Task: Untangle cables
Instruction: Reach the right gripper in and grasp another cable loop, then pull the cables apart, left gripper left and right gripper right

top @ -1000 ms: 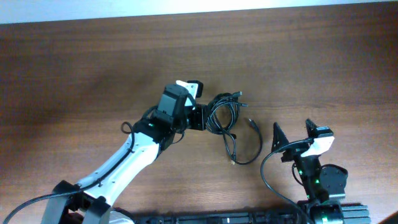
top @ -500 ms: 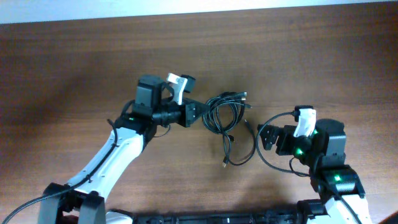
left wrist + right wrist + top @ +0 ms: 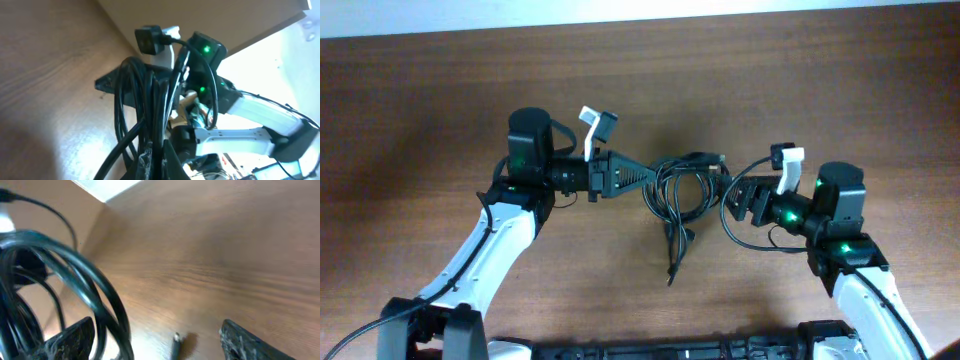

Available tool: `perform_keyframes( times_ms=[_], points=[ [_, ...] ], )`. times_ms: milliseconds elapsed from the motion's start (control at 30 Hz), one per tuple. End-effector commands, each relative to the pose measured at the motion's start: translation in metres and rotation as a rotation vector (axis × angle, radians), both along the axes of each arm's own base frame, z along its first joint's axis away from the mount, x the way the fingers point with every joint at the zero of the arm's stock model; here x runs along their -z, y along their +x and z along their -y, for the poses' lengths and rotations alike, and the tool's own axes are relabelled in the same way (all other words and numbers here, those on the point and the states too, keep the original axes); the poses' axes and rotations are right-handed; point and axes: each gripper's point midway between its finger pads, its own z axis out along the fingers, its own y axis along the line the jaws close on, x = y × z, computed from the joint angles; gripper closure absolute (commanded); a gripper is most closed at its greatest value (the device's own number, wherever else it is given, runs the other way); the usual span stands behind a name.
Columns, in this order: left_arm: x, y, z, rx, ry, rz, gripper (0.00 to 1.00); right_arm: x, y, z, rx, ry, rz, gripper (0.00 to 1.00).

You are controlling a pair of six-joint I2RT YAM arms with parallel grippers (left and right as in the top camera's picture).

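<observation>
The loops are crowded together, so my left gripper will move away with just one of them next and let it go over the bare tabletop to its left in the overhead view.
The cables (image 3: 678,188) are a bundle of thin black looped cords at the table's middle, with one loose end trailing down to a plug (image 3: 670,279). My left gripper (image 3: 642,178) points right and is shut on the bundle's left side. In the left wrist view one cable loop runs up from between the closed fingers (image 3: 161,159), with several others crowded around it. My right gripper (image 3: 738,197) is open at the bundle's right edge. In the right wrist view a cable loop (image 3: 85,287) passes by the left finger, and a small plug end (image 3: 176,343) lies between the open fingers (image 3: 155,332).
The wooden table (image 3: 840,90) runs to a pale edge at the back. The thicker black wire (image 3: 735,232) of my right arm loops beneath its gripper. My right arm (image 3: 250,115) shows behind the bundle in the left wrist view.
My left arm has drawn back to the left with one loop of the bundle in its grip. My right arm has swung up and left to the bundle's right side. The trailing cable end has slid left.
</observation>
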Motion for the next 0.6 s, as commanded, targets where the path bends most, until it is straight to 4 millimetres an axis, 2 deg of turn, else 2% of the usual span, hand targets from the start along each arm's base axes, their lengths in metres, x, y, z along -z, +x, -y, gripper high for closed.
perform_keyframes(
  times_ms=[0, 33, 67, 133, 200, 233, 267, 333, 367, 433, 467, 533, 567],
  points=[
    [-0.016, -0.014, -0.002, 0.073, -0.041, 0.005, 1.0, -0.023, -0.003, -0.014, -0.114, 0.075, 0.069, 0.25],
    [-0.017, -0.015, -0.002, 0.079, -0.044, 0.001, 1.0, -0.024, -0.002, -0.014, -0.107, 0.09, 0.061, 0.26],
    [-0.017, -0.015, -0.002, 0.078, -0.043, -0.007, 1.0, -0.026, -0.001, -0.014, -0.106, 0.093, 0.064, 0.36],
    [-0.017, -0.015, -0.002, 0.079, -0.043, -0.006, 1.0, -0.026, 0.0, -0.014, -0.102, 0.091, 0.067, 0.67],
    [-0.017, -0.015, -0.002, 0.078, -0.043, -0.005, 1.0, -0.023, 0.002, -0.011, -0.081, 0.08, 0.062, 0.9],
    [-0.017, -0.014, -0.002, 0.077, -0.043, 0.0, 1.0, -0.013, 0.007, -0.004, -0.021, 0.047, 0.029, 0.96],
    [-0.018, -0.014, -0.002, 0.078, -0.045, 0.007, 1.0, -0.006, 0.01, 0.002, 0.02, 0.023, 0.001, 0.96],
    [-0.018, -0.014, -0.002, 0.08, -0.048, 0.039, 1.0, 0.025, 0.012, 0.024, 0.163, -0.073, -0.114, 0.96],
    [-0.018, -0.014, -0.002, 0.08, -0.05, 0.058, 1.0, 0.043, 0.01, 0.04, 0.249, -0.143, -0.18, 0.96],
    [-0.015, -0.008, -0.001, 0.049, -0.036, 0.083, 1.0, 0.082, -0.005, 0.084, 0.479, -0.308, -0.359, 0.96],
    [-0.013, -0.002, -0.001, 0.015, -0.02, 0.087, 1.0, 0.094, -0.015, 0.104, 0.594, -0.366, -0.436, 0.96],
    [-0.005, 0.009, -0.001, -0.053, 0.019, 0.108, 1.0, 0.106, -0.031, 0.128, 0.739, -0.431, -0.528, 0.96],
    [0.007, 0.019, -0.003, -0.123, 0.072, 0.076, 1.0, 0.109, -0.038, 0.134, 0.773, -0.454, -0.555, 0.96]
  ],
)
